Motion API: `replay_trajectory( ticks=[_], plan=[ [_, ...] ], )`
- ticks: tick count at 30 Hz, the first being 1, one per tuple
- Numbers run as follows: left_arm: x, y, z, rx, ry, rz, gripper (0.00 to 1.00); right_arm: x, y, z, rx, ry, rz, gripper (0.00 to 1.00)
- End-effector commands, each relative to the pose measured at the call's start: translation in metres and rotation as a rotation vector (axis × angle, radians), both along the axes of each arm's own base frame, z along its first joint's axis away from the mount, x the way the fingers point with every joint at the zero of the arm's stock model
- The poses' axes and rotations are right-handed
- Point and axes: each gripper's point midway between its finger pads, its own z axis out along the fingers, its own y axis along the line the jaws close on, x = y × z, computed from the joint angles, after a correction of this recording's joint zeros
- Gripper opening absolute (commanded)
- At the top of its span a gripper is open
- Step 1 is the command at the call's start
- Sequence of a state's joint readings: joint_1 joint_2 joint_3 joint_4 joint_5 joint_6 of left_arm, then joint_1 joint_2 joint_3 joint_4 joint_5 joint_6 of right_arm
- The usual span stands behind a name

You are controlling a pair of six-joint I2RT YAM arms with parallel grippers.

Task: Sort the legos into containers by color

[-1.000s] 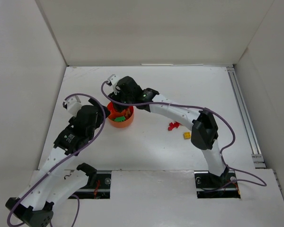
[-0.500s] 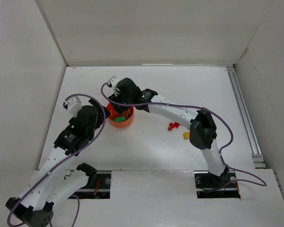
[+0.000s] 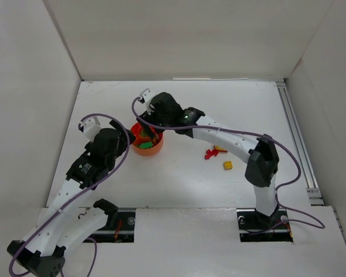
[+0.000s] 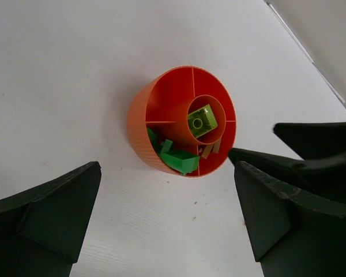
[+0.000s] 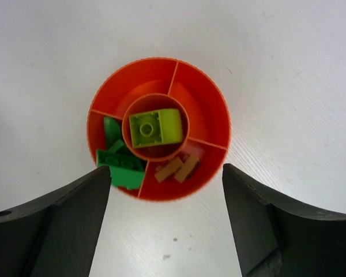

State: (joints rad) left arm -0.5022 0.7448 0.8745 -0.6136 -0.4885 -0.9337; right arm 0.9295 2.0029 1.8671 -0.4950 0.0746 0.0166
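Note:
The yellow brick [image 3: 228, 165] lies alone, so my right gripper will next move from the bowl past the red bricks, then back and down to that brick.
The orange-red divided bowl [image 3: 147, 152] stands left of centre. In the right wrist view the bowl [image 5: 205, 101] holds a lime brick [image 5: 155, 127] in its middle cup, green bricks [image 5: 118, 160] in one outer compartment and two brown bricks [image 5: 177, 167] in the one beside it. The left wrist view shows the same bowl [image 4: 139, 127], with the lime brick [image 4: 202, 121] and green bricks [image 4: 177, 160] inside. My right gripper [image 3: 152, 130] hangs open and empty just above the bowl. My left gripper [image 3: 126, 134] is open and empty at the bowl's left side. Red bricks [image 3: 210, 154] and a yellow brick [image 3: 227, 165] lie to the right.
A small yellow-orange brick [image 3: 220, 149] lies beside the red ones. White walls enclose the table on the left, back and right. A metal rail [image 3: 297, 144] runs along the right edge. Both right gripper fingers [image 4: 317, 138] show in the left wrist view.
My right arm has swung its elbow to the right and its gripper has shifted slightly right above the bowl. The left arm has hardly moved.

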Motion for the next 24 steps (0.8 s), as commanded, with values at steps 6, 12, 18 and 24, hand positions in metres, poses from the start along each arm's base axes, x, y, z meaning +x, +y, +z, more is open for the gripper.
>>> replay_trajectory(
  ticks=[6, 12, 18, 24],
  plan=[
    [0.029, -0.035, 0.016, 0.028, -0.046, -0.168, 1.0, 0.017, -0.119, 0.046, 0.122, -0.029, -0.231, 0.83],
    [0.046, -0.074, 0.006, 0.033, -0.032, -0.346, 1.0, -0.008, -0.261, -0.003, -0.026, 0.101, -0.605, 0.8],
    [0.055, -0.122, 0.002, 0.071, -0.046, -0.513, 1.0, -0.07, -0.328, -0.073, -0.084, 0.324, -0.777, 0.81],
    [0.05, -0.167, -0.006, 0.112, -0.02, -0.639, 1.0, -0.086, -0.336, -0.124, -0.1, 0.448, -0.791, 0.78]
  ],
)
